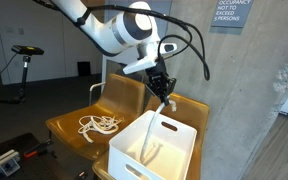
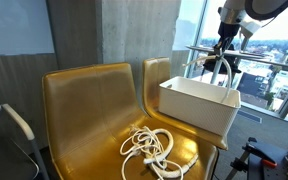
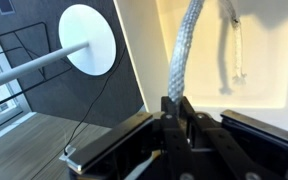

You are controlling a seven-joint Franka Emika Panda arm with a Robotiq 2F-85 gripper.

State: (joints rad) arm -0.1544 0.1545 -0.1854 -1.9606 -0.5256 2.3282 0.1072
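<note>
The bin's open inside is below my gripper's fingers, so my gripper needs to move down next, release the whitish braided rope, and only then shift toward the seat with the coiled cord.
My gripper [image 1: 165, 96] is shut on a whitish braided rope [image 1: 150, 132] and holds it above a white rectangular bin [image 1: 134, 158]. The rope hangs from the jaws down into the bin. In the wrist view the rope [image 3: 185, 45] runs from between the fingers [image 3: 175, 106] into the bin's white inside [image 3: 269, 50], where another length of it lies. In an exterior view the gripper [image 2: 224, 47] is over the bin [image 2: 199, 112], with the rope [image 2: 222, 70] curving down inside.
The bin rests on one of two mustard-yellow chairs [image 2: 89, 100]. A coiled white cord [image 1: 99, 125] lies on the neighbouring seat; it also shows in the other exterior view [image 2: 152, 150]. A round white table [image 3: 89, 40] stands beside the bin. A concrete wall [image 1: 234, 70] is behind.
</note>
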